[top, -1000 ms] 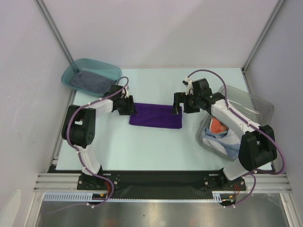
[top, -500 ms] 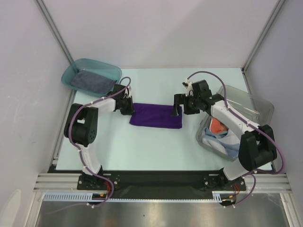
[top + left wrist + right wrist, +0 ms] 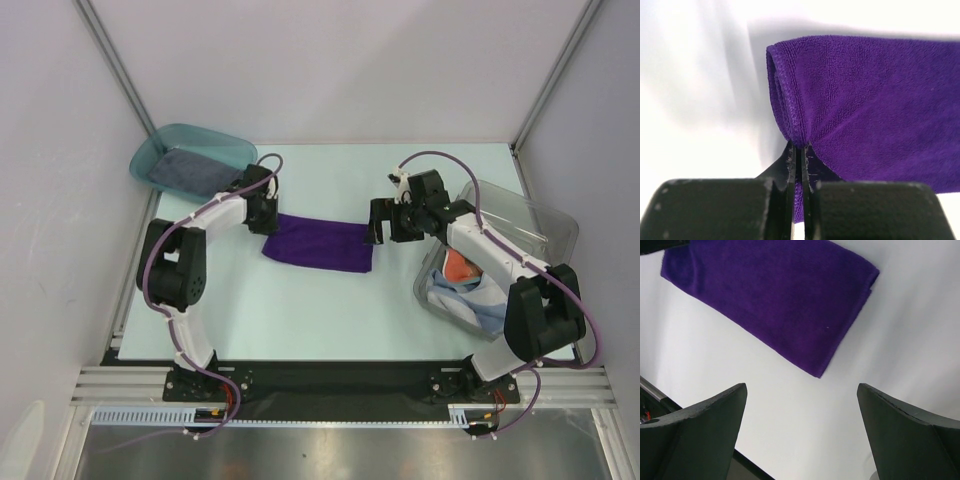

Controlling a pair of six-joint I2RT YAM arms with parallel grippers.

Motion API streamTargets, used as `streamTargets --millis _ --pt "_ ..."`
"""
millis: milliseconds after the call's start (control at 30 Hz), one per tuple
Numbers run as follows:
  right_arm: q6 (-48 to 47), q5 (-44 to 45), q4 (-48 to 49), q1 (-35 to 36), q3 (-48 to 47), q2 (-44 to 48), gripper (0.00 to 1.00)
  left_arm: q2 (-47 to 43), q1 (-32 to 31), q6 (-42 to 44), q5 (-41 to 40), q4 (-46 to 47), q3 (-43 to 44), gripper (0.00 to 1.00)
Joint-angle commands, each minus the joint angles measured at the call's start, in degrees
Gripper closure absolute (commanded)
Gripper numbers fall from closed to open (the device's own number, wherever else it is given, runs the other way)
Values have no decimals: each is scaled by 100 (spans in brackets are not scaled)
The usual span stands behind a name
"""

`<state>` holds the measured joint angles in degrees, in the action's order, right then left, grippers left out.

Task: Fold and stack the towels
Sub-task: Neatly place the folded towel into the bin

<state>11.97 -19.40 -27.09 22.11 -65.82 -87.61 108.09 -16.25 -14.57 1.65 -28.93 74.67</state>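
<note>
The two towels are folded, so the robot's left gripper should next lift the purple towel (image 3: 318, 243) outward and to the left in the top view and let go of it on the dark grey-blue towel (image 3: 190, 167).
A folded deep purple towel (image 3: 318, 243) lies on the table's middle. My left gripper (image 3: 268, 218) is shut on its left end; in the left wrist view the gripper (image 3: 800, 150) pinches the folded purple edge (image 3: 790, 107). My right gripper (image 3: 380, 222) is open and empty, just right of the towel's right end; the towel (image 3: 775, 295) lies beyond its fingertips (image 3: 715, 405). A dark grey-blue towel (image 3: 190, 167) lies folded in the teal tray (image 3: 160, 145). Light-blue (image 3: 470, 295) and brown-red (image 3: 458, 266) towels lie crumpled in the clear bin (image 3: 540, 225).
The teal tray stands at the back left corner. The clear bin stands at the right edge beside my right arm. Grey walls with metal posts (image 3: 110, 60) close the table in at the back and sides.
My left gripper has moved back and left, dragging the purple towel's left end with it. My right gripper has stayed open and drawn slightly back.
</note>
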Motion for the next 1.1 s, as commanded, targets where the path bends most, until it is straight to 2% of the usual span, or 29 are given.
streamTargets --millis 0,433,633,867,1067 --pt "-19 -3 231 -31 -9 227 0 -280 -1 481 -674 -271 460 100" --pt "-19 32 266 -137 -71 174 0 159 -1 1376 -2027 -746 1523 100" --pt "-54 112 301 -189 -71 183 0 633 34 2027 -2669 -947 2472 100" --pt "-107 261 284 -242 -36 201 0 1319 429 2335 -2837 -1194 3938 100" --pt "-80 358 389 -233 61 210 0 1592 781 2617 -2995 -1072 4793 100"
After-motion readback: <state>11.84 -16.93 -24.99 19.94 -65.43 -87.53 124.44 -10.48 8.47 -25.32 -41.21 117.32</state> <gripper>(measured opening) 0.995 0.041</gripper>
